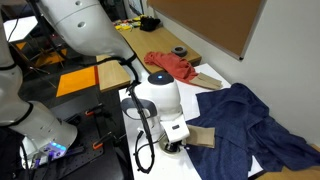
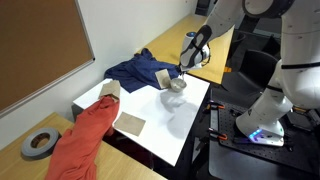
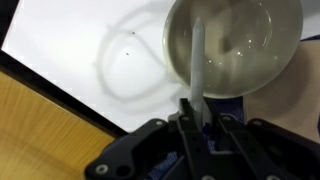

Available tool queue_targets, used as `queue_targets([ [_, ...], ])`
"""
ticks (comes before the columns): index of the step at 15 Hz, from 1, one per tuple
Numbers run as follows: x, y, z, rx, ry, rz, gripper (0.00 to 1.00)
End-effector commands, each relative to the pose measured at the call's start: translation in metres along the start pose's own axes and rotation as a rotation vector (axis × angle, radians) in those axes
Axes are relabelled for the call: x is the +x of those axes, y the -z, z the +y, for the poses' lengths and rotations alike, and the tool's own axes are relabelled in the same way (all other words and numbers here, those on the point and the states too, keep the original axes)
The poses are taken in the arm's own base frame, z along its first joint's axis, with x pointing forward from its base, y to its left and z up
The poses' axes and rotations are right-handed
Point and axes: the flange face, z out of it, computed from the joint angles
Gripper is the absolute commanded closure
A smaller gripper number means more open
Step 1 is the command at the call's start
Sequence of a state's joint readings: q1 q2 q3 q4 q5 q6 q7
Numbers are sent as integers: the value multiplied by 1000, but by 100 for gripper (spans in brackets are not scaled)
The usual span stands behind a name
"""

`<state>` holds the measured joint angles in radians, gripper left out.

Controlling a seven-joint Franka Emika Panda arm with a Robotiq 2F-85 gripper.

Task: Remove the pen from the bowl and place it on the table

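My gripper lifts the pen (image 3: 196,55) over the bowl's rim next, carries it toward the red cloth, lowers it and releases it on the bare white tabletop there.
The cream-white bowl (image 3: 262,62) stands on the white table (image 3: 70,50). In the wrist view it fills the upper right. A thin pen (image 3: 196,55), pale in this view, runs from between my fingers up over the bowl's rim into the bowl. My gripper (image 3: 195,108) is shut on the pen's near end, at the bowl's edge. In an exterior view the gripper (image 2: 182,68) hangs just above the bowl (image 2: 175,90) on the table (image 2: 160,125). In the other exterior view my gripper (image 1: 172,143) partly hides the bowl and the pen.
A dark blue cloth (image 2: 138,68) (image 1: 250,120) lies beside the bowl. A red cloth (image 2: 85,140) (image 1: 170,65) and a grey tape roll (image 2: 38,143) lie on the tan desk. Cardboard pieces (image 2: 131,124) (image 1: 203,138) lie on the table. The table's edge (image 3: 60,95) is near.
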<state>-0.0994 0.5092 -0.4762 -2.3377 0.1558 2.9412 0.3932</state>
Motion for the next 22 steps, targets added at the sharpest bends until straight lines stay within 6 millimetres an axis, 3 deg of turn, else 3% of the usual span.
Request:
queue_targets([
  [1,-16,41,4,64,65,29,96],
  [7,-44,75,-25,128,181,42,96],
  [13,-84,94,-82,177,359,62,96],
  [22,-152,73,-169,219,598,106,96],
])
